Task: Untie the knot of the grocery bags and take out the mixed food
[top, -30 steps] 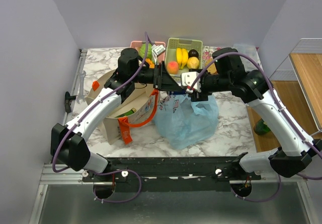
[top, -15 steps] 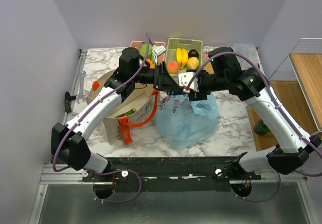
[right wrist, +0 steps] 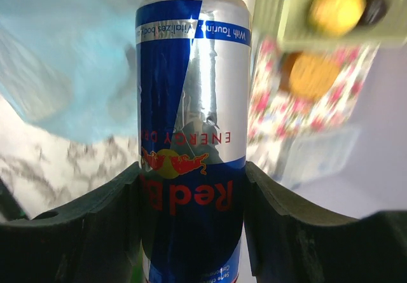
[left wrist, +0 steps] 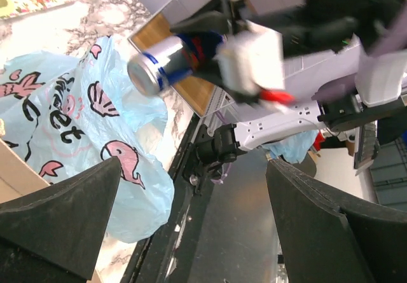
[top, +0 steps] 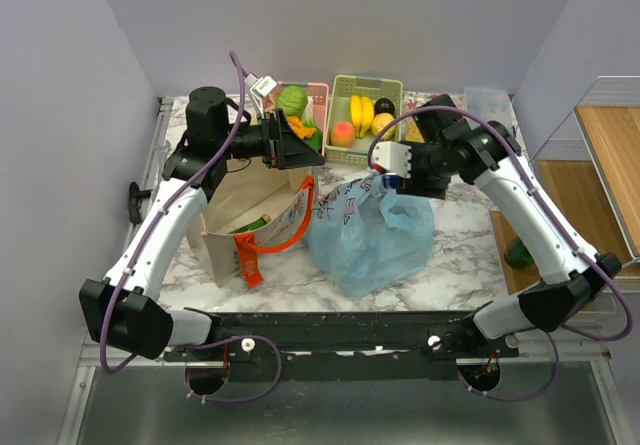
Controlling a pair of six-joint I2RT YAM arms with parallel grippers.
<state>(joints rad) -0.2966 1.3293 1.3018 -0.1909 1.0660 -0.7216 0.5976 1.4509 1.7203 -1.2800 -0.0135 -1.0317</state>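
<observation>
I will next turn my right gripper toward the wire shelf, lower the can onto its lower wooden board (top: 502, 227), where a green bottle already stands, and release it.
The light blue grocery bag (top: 370, 240) printed with pink whales lies at the table's middle; it also shows in the left wrist view (left wrist: 70, 137). Its top sits under my right gripper, and I cannot make out the knot. My right gripper (top: 393, 168) (right wrist: 192, 213) hovers over the bag, shut on a blue and silver drink can (right wrist: 191, 105) (left wrist: 166, 67). My left gripper (top: 290, 140) (left wrist: 191, 226) stands open and empty above the beige tote. Of the mixed food, a green cabbage (top: 292, 99) lies in the pink basket and a peach (top: 343, 132) in the green basket.
A beige tote (top: 240, 200) with orange straps stands left of the bag. A pink basket (top: 318, 91) and a green basket (top: 367, 85) with bananas stand at the back. A clear box (top: 490, 97) sits back right. A wire shelf (top: 600, 135) flanks the right edge.
My left gripper has opened wide and drawn back to the left, away from the right gripper. My right gripper keeps the can and has turned a little to the right.
</observation>
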